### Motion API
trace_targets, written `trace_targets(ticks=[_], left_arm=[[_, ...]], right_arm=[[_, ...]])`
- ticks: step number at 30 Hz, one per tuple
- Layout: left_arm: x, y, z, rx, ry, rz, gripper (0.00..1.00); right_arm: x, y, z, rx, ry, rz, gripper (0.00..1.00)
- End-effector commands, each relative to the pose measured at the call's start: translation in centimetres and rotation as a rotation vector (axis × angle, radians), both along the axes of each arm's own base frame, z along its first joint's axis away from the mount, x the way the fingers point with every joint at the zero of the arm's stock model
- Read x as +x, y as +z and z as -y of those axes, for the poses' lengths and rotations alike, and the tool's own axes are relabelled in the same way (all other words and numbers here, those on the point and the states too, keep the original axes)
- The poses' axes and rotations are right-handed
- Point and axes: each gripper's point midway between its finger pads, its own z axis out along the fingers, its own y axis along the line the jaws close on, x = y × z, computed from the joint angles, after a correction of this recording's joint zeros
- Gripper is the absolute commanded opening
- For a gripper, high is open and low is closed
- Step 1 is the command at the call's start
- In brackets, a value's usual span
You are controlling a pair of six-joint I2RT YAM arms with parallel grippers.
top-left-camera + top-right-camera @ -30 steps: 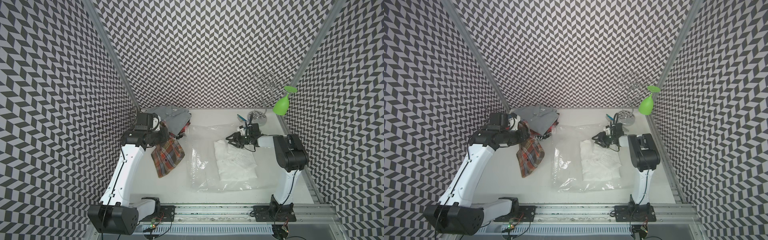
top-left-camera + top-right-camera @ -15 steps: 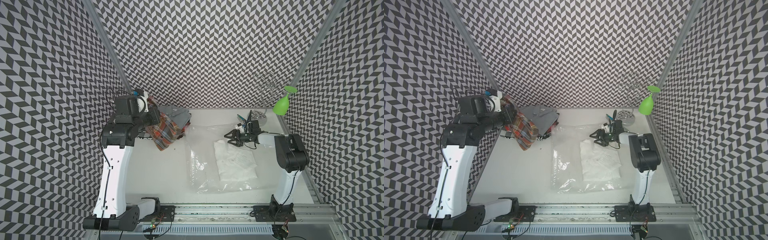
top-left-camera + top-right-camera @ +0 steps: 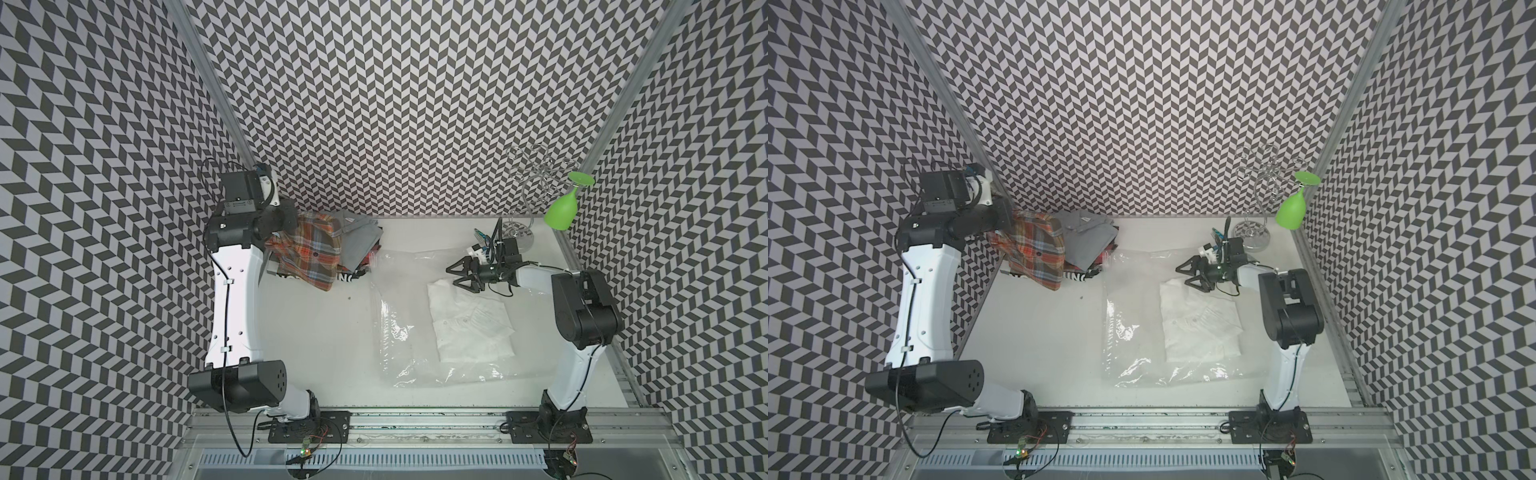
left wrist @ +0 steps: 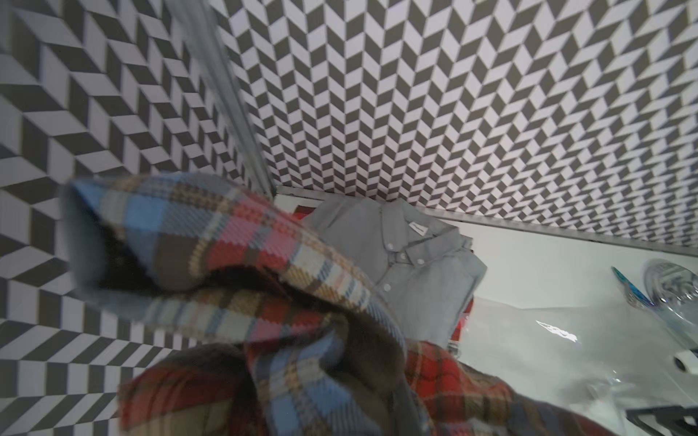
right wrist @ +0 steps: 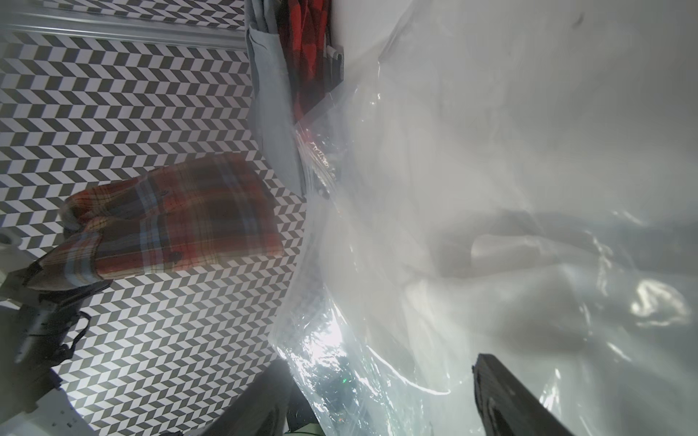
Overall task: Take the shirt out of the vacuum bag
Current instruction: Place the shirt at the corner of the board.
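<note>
The grey shirt topping the pile lies below and toward the glass rack, so next my left gripper will carry the plaid shirt over it, lower, and release it.
The vacuum bag [image 3: 399,332] [image 3: 1125,332] lies flat on the white table, clear and crinkly, with a folded white shirt [image 3: 469,328] [image 3: 1200,328] inside its right half. My right gripper [image 3: 452,276] [image 3: 1182,276] hovers open at the bag's far edge, just beyond the white shirt. In the right wrist view, bag film [image 5: 377,339] spreads between its parted fingers [image 5: 506,400]. My left gripper [image 3: 284,218] is raised at the back left, shut on a plaid shirt [image 3: 311,253] [image 3: 1038,253] [image 4: 245,264] that hangs from it and hides its jaws.
A pile of folded shirts, grey on top [image 3: 357,232] [image 4: 415,256], sits at the back left under the plaid one. A wire glass rack [image 3: 536,174] holding a green wine glass [image 3: 561,208] stands in the back right corner. Patterned walls close in on three sides.
My left arm has swung up and back to the left, carrying the plaid shirt from beside the bag to above the shirt pile. My right gripper has stayed open.
</note>
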Motion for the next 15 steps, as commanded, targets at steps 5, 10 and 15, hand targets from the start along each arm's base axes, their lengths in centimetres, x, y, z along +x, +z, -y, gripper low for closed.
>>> trace_targets(ticks=[5, 10, 15], left_arm=[[2.2, 3.2, -3.3, 0.092, -0.029, 0.121, 0.0], [7.5, 1.6, -4.3, 0.09, -0.069, 0.103, 0.0], [14.2, -3.2, -2.1, 0.075, -0.183, 0.061, 0.0]], right_arm=[[-0.1, 0.1, -0.1, -0.007, 0.016, 0.015, 0.78], [-0.4, -0.4, 0.1, -0.021, 0.015, -0.004, 0.78], [-1.1, -1.2, 0.3, -0.032, 0.013, -0.028, 0.79]])
